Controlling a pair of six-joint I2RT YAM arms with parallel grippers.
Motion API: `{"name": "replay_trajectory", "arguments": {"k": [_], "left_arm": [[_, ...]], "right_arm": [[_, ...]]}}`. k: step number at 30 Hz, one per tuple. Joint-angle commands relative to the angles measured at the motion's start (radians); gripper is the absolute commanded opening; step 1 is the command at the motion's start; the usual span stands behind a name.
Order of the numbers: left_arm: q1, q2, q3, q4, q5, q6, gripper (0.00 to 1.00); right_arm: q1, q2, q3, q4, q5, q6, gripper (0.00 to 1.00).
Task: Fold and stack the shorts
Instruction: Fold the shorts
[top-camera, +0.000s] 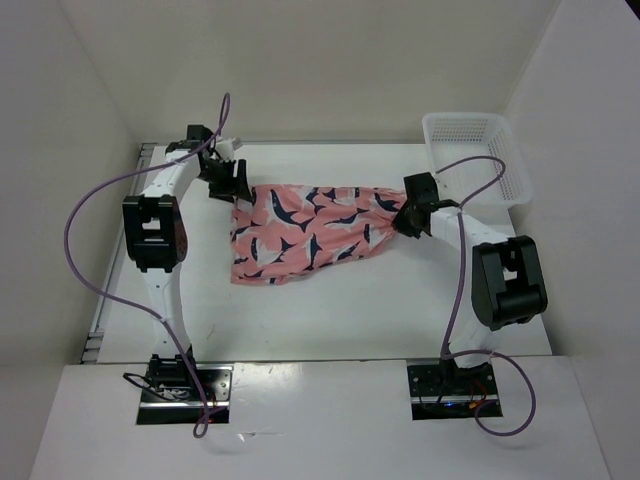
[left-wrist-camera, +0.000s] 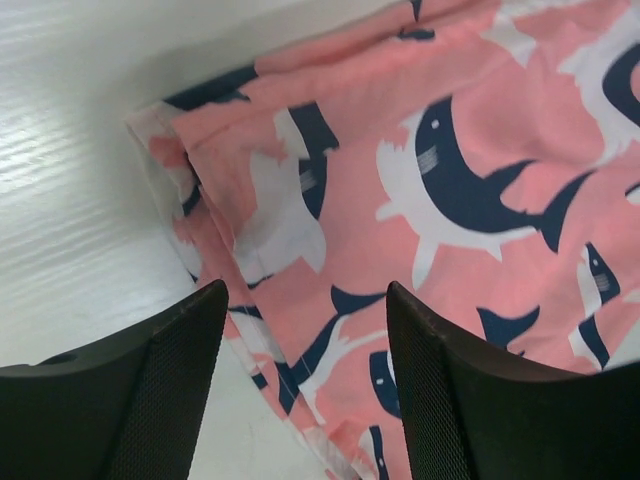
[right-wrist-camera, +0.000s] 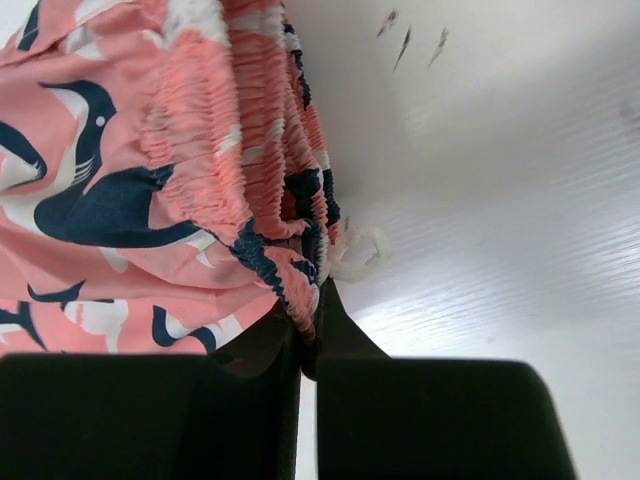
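Note:
The shorts (top-camera: 305, 233) lie spread lengthwise, so next my right gripper will lift their waistband, carry it over them and release it by the leg hems.
The coral-pink shorts (top-camera: 305, 233) with navy and white shark shapes lie spread across the middle of the white table, leg hems at the left, gathered waistband at the right. My left gripper (top-camera: 228, 182) is open just above the shorts' far left corner; in the left wrist view its fingers (left-wrist-camera: 170, 390) straddle the hem edge (left-wrist-camera: 262, 330) without touching it. My right gripper (top-camera: 406, 217) is shut on the elastic waistband (right-wrist-camera: 290, 240), pinched between its jaws, with a white drawstring loop (right-wrist-camera: 362, 252) beside them.
A white plastic mesh basket (top-camera: 476, 158) stands at the back right corner of the table. White walls close in the table at the back and both sides. Purple cables loop off both arms.

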Motion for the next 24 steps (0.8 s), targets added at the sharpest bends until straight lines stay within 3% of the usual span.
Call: {"name": "replay_trajectory", "arguments": {"k": [1,7,11,19,24], "left_arm": [[-0.038,-0.034,-0.031,-0.014,0.069,0.005,0.72],[-0.113,0.044,-0.004,-0.005,-0.056,0.005,0.75],[-0.124,0.081,0.033,-0.005,-0.104,0.005,0.76],[-0.134,0.06,0.032,-0.005,-0.135,0.005,0.77],[-0.077,-0.008,0.01,-0.005,-0.147,0.005,0.77]], "right_arm": [[0.008,-0.061,0.095,-0.055,0.114,-0.152,0.0],[0.026,-0.005,0.273,-0.173,0.186,-0.364,0.0],[0.115,0.048,0.409,-0.22,0.286,-0.539,0.0],[0.518,0.218,0.641,-0.278,0.483,-0.845,0.0],[0.67,0.376,0.785,-0.29,0.498,-0.912,0.0]]}}
